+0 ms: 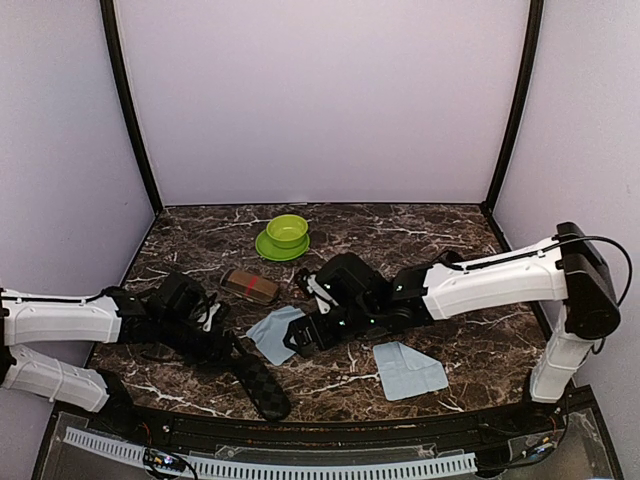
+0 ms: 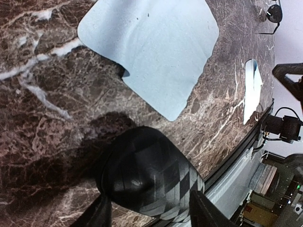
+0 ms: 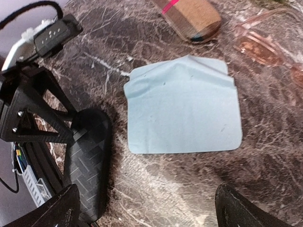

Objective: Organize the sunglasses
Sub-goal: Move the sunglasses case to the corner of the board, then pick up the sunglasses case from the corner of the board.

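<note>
The black case end (image 1: 267,399) (image 3: 88,201) that my left gripper leaves free lies below and left in the top view, so my right gripper should reach across and down to it next.
The reddish-brown sunglasses (image 3: 260,47) lie on the marble at the top right of the right wrist view, beyond a blue cloth (image 3: 184,111). The black wire sunglasses (image 2: 273,14) show small and far at the top right of the left wrist view. My left gripper (image 1: 222,345) is shut on one end of the black bumpy case (image 2: 147,177), which lies near the front edge (image 1: 255,380). My right gripper (image 3: 151,213) is open and empty, hovering just in front of the blue cloth (image 1: 275,332), with the black case (image 3: 87,161) to its left.
The brown-and-beige striped case (image 1: 250,287) lies behind the cloth and also shows in the right wrist view (image 3: 191,16). A green bowl on a green plate (image 1: 285,235) stands at the back. A second blue cloth (image 1: 410,368) lies front right. The table's front edge (image 2: 236,156) is close to the black case.
</note>
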`<state>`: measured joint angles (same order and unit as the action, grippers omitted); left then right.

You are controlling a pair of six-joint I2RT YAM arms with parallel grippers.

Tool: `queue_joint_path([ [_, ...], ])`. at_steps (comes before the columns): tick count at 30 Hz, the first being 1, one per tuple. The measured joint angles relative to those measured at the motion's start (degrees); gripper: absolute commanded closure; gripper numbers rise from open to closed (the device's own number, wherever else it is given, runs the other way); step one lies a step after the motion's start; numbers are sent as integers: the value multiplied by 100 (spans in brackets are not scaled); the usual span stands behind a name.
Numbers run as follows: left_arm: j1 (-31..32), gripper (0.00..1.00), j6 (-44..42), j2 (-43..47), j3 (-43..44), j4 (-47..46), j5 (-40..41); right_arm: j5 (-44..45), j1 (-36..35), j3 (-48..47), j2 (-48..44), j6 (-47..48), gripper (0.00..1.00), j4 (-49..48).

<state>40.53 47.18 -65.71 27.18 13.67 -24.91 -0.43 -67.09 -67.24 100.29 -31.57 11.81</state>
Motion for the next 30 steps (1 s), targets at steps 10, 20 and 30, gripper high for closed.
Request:
queue_joint_path([
  [10, 22, 19, -17, 1276, 17, 859, 656, 20, -1067, -688, 702, 188, 0, 503],
  [20, 24, 7, 13, 1906, 621, 1707, 2496, 22, -1366, -1523, 1397, -7, 0, 918],
  [30, 24, 7, -87, 2433, 750, 1875, 3101, 55, -1370, -2634, 2435, -245, 2, 1805],
])
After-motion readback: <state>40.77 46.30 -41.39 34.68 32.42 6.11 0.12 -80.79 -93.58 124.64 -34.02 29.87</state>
